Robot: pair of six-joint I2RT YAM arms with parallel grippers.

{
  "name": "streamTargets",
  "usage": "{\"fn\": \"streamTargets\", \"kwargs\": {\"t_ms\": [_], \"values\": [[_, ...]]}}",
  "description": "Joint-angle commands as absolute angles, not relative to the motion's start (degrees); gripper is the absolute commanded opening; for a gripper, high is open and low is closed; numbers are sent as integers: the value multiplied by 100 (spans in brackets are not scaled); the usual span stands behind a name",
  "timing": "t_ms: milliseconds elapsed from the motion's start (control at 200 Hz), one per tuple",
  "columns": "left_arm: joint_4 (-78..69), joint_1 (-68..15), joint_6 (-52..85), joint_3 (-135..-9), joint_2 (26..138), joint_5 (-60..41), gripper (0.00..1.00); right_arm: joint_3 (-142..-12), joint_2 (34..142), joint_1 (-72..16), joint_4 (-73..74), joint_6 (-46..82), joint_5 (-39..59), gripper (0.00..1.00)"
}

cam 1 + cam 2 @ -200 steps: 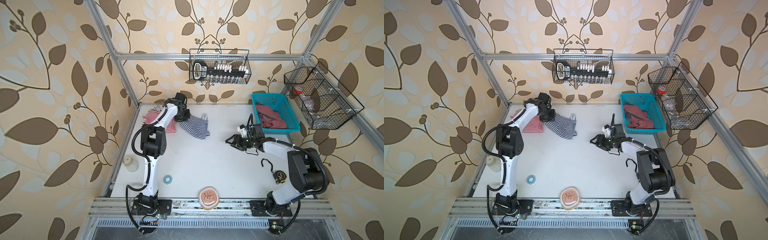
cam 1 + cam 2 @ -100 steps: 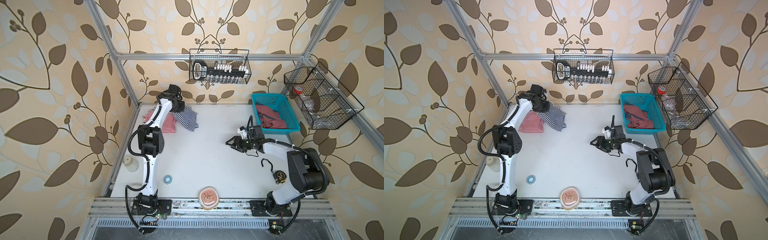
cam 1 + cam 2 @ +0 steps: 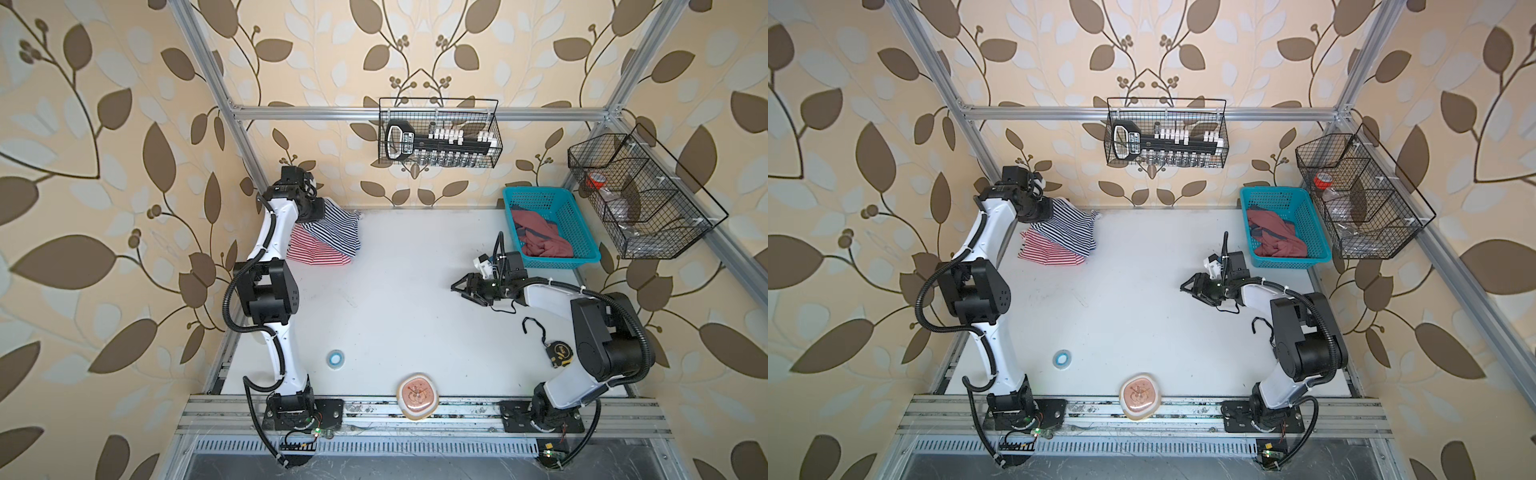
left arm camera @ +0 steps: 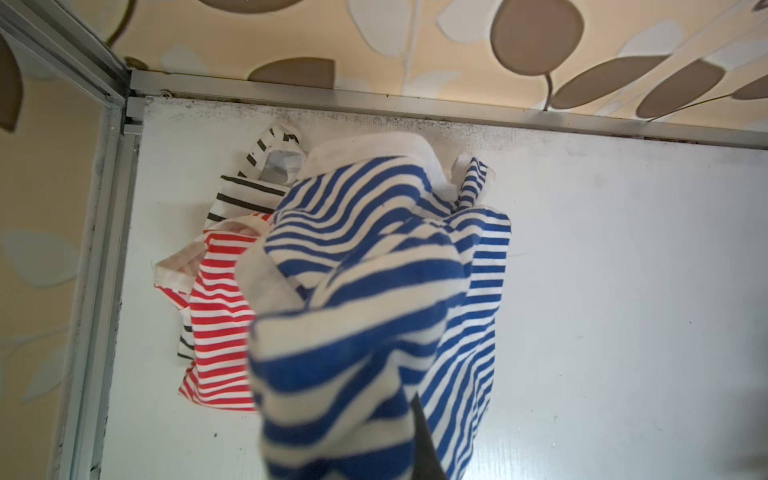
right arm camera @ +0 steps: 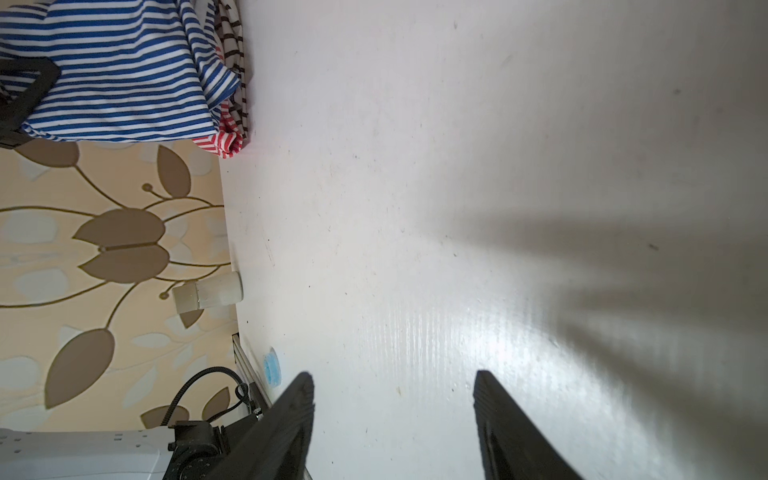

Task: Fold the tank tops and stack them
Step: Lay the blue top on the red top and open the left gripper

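The bare red stripes of the red-and-white tank top lie below, so I should next lower the raised navy corner in my left gripper onto them and release it.
In both top views my left gripper (image 3: pixel 319 209) (image 3: pixel 1047 209) is shut on the navy-and-white tank top (image 3: pixel 337 227) (image 3: pixel 1068 229). It holds the top bunched and raised at the far left corner. The top drapes down over the red-and-white tank top (image 3: pixel 309 254) (image 3: pixel 1045 253), which lies flat on the table. In the left wrist view the navy top (image 4: pixel 374 270) hides the jaws except one dark finger (image 4: pixel 424 440), with the red top (image 4: pixel 220 316) beneath. My right gripper (image 3: pixel 459 289) (image 3: pixel 1187 286) (image 5: pixel 392 382) is open over bare table at the right, holding nothing.
A black-and-white striped cloth (image 4: pixel 245 191) peeks out under the red top. A teal basket (image 3: pixel 584 232) holding reddish cloth (image 3: pixel 540 239) stands at the back right. A tape measure (image 3: pixel 559 353), a blue tape roll (image 3: pixel 336 358) and a pink dish (image 3: pixel 417 397) lie near the front.
My left gripper has carried the navy-and-white top leftward and back toward the corner, so it now hangs over the red-and-white top. The right arm has stayed still.
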State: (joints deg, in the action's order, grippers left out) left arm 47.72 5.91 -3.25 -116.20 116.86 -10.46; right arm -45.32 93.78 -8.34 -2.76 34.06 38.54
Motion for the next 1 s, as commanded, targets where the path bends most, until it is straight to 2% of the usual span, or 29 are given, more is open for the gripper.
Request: {"fn": "streamTargets", "kwargs": {"t_ms": [0,550,595,640,680,740,835,860,870,995], "values": [[4553,555,-595,-11450,11361,-1361,0,-4509,9501,-867,-236,3360,3867,61],[4482,1312,-487,-11562,12671,-1893,0,-4624,9620,-958,-465,3263,3810,62],[4506,1332,-472,-11610,12783,-1874,23,-4631,9599,-961,-501,3256,3795,62],[4509,1338,-459,-11648,12860,-1828,50,-4634,9585,-969,-525,3252,3772,62],[4500,1338,-399,-11671,12923,-1761,64,-4640,9567,-974,-559,3236,3756,62],[4483,1342,-295,-11691,12983,-1609,74,-4649,9532,-973,-596,3225,3736,62],[4374,1339,-43,-11698,12942,-975,83,-4642,9463,-979,-659,3221,3711,62],[4329,1339,-2,-11698,12890,-782,97,-4649,9435,-984,-681,3217,3701,62],[4297,1343,6,-11681,12868,-696,98,-4645,9425,-984,-689,3208,3703,62],[3870,1348,97,-11389,12382,273,99,-4671,9280,-982,-861,3134,3666,62]]}}
